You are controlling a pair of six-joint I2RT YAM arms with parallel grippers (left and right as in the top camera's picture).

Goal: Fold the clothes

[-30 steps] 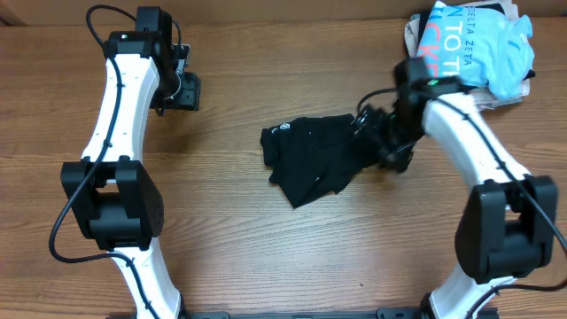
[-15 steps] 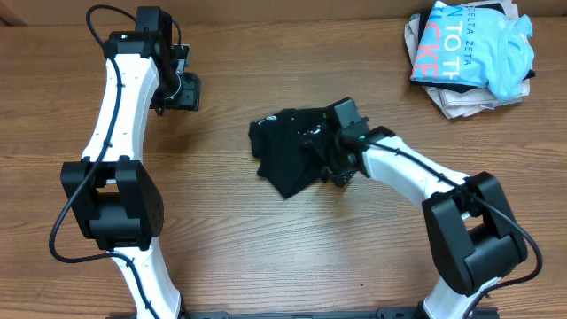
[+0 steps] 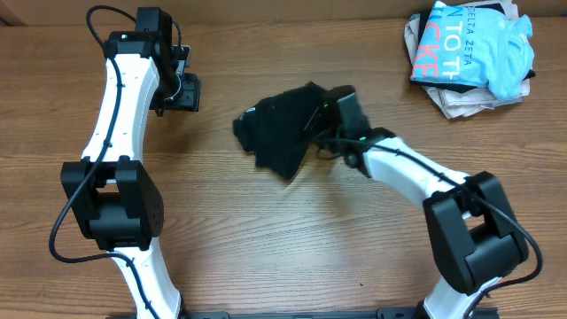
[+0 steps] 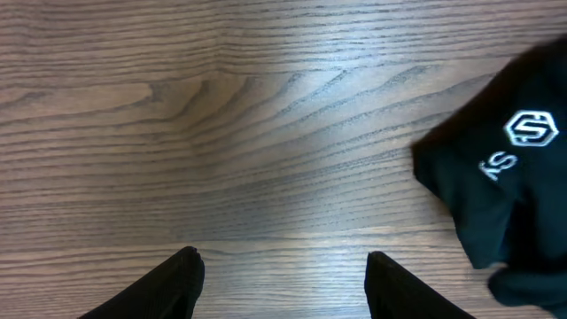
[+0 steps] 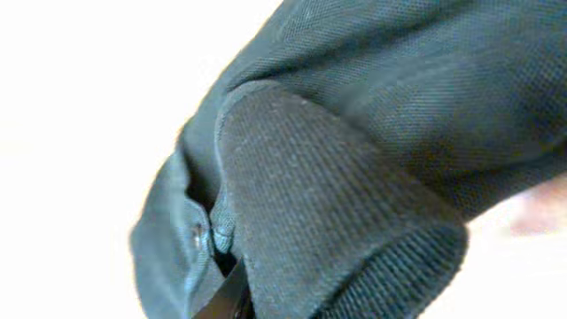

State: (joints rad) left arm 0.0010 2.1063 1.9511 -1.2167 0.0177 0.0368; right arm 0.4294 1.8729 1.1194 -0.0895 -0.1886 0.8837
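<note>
The bunch of the black garment in my right gripper should be pulled toward the clothes heap, and then my right gripper should open.
A crumpled black garment (image 3: 276, 135) with a small white logo lies mid-table; its logo end (image 4: 505, 168) shows at the right of the left wrist view. My right gripper (image 3: 326, 117) sits at the garment's right edge, shut on a bunch of the fabric. In the right wrist view the black cloth and its ribbed collar (image 5: 354, 177) fill the frame, wrapped round one fingertip (image 5: 232, 297). My left gripper (image 3: 183, 90) hovers over bare wood to the garment's left. It is open (image 4: 282, 270), with nothing between its fingers.
A heap of other clothes (image 3: 469, 49), a light blue printed shirt on top, sits at the table's far right corner. Bare wooden tabletop (image 3: 266, 239) stretches in front of the black garment and around the left arm.
My right arm swung left onto the black garment, closed on it and drew it up and to the left, bunching it. The left arm has not moved.
</note>
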